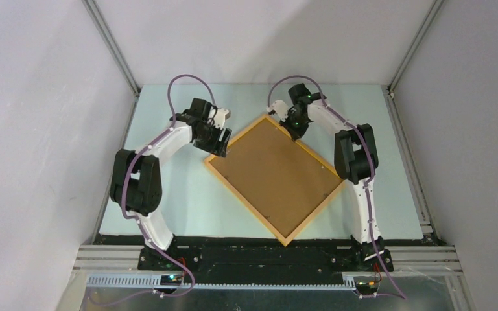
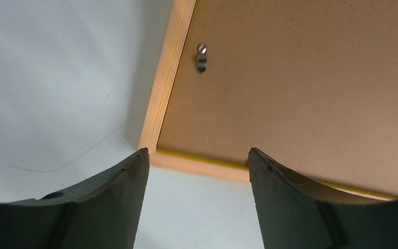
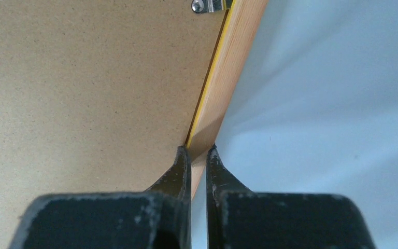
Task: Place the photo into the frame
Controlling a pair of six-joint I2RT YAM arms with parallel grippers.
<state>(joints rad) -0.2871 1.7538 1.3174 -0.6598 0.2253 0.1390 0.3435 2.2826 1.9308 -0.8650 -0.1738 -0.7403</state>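
Observation:
The frame lies turned like a diamond, so next I should pull the frame's held bar with my right gripper straighter to the left in the top view before opening.
The yellow-orange frame lies back-up on the table, turned like a diamond, with the brown backing board filling it. The photo is not visible in any view. My left gripper is open and empty at the frame's left corner. In the left wrist view its fingertips reach the near rail of the frame with that corner by the left finger. My right gripper is shut on the frame's upper right rail near the top corner. In the right wrist view the rail runs between the tips of my right gripper.
Small metal turn clips sit on the backing board beside the rails. The pale blue table top is bounded by white walls at left, right and back.

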